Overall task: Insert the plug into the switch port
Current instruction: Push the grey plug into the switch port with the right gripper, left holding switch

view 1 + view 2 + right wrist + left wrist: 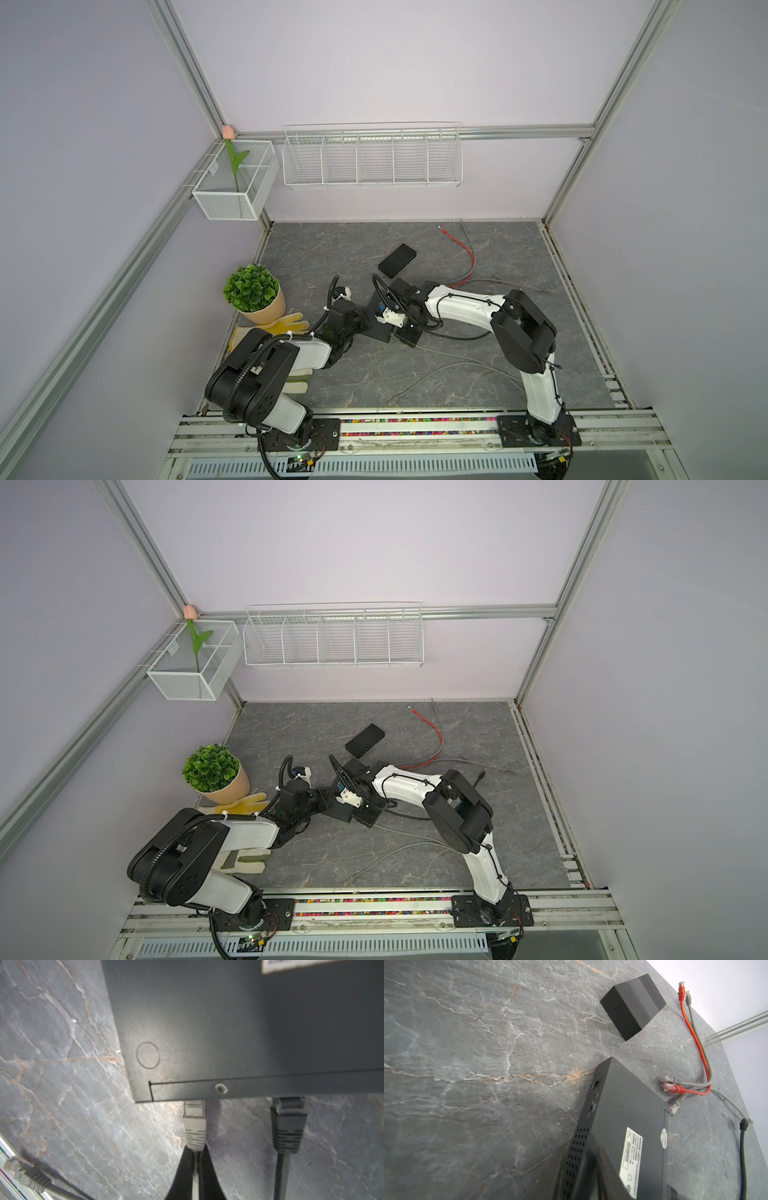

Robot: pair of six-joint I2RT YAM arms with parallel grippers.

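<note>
The light grey plug's clear tip still shows partly outside the switch's port edge (194, 1099). My right gripper should push toward the switch's port edge next and let go of the plug there.
The switch (623, 1109) is a flat dark box, held tilted with its labelled underside showing, between the fingers of my left gripper (583, 1172), which is shut on its vented end. In both top views it sits mid-table between the two wrists (380, 328). My right gripper (195, 1152) is shut on the boot end of a light grey plug (195, 1124). The plug's clear tip meets the switch's port edge (207, 1088); the port itself is hidden under that edge. A dark grey plug (288, 1122) sits at the same edge further along.
A second black box (397, 260) lies behind the switch. A red cable (465, 253) and grey cables (453, 365) trail across the right half of the table. A potted plant (253, 291) and gloves (286, 324) are at the left edge.
</note>
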